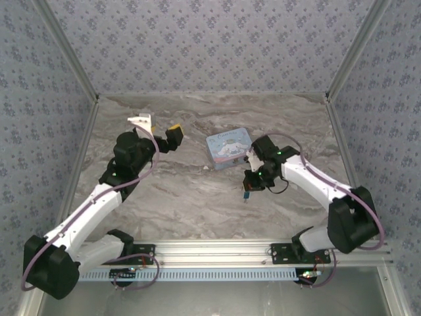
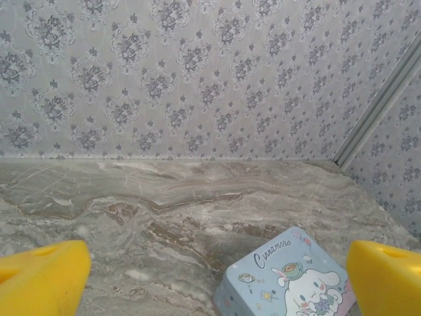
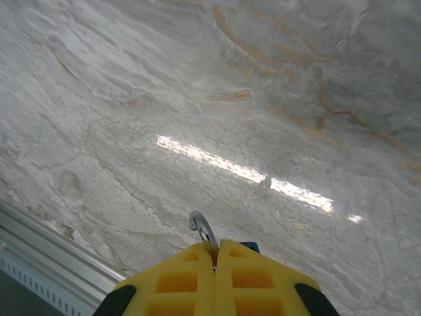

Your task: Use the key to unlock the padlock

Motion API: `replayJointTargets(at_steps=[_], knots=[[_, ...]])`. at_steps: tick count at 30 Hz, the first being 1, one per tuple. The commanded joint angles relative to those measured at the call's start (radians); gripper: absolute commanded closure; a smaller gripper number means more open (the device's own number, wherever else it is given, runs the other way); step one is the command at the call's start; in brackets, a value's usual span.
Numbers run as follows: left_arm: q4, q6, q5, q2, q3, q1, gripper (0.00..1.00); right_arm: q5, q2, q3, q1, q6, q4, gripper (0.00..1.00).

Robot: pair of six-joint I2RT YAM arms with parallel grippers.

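I should lower my right gripper toward the bare marble table between the tin box and the bar and let go of the padlock [image 1: 246, 193] there, because it still hangs just above the table.
The teal padlock [image 1: 246, 193] hangs just above the marble table, low in front of the tin box. My right gripper [image 3: 215, 253] is shut on the padlock's thin silvery shackle [image 3: 204, 230], which curves up out of the yellow fingertips. A teal corner of the padlock's body [image 3: 250, 246] peeks past the right finger. In the top view that right gripper [image 1: 251, 179] points down at the table. My left gripper [image 1: 159, 124] is raised at the back left, open wide and holding nothing. Its yellow fingers [image 2: 41, 276] frame table and tin box. The key is out of view.
A pale blue cartoon-printed tin box [image 1: 227, 147] lies mid-table, also seen as the tin box [image 2: 289, 280] low in the left wrist view. The aluminium rail [image 3: 46, 253] runs along the near table edge. Patterned walls enclose the marble table [image 1: 184, 191].
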Motion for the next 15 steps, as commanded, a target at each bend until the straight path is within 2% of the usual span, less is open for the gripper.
replayJointTargets(at_steps=[1, 11, 15], knots=[[-0.018, 0.025, -0.024, -0.026, -0.014, 0.005, 0.01, -0.038, 0.071, 0.043, 0.022, 0.006, -0.012, 1.0], [-0.033, 0.029, -0.044, -0.03, -0.022, 0.006, 0.01, -0.041, 0.246, 0.075, 0.066, 0.007, 0.051, 0.99], [-0.04, 0.034, -0.049, -0.03, -0.02, 0.006, 0.01, -0.037, 0.278, 0.085, 0.076, 0.009, 0.067, 0.93]])
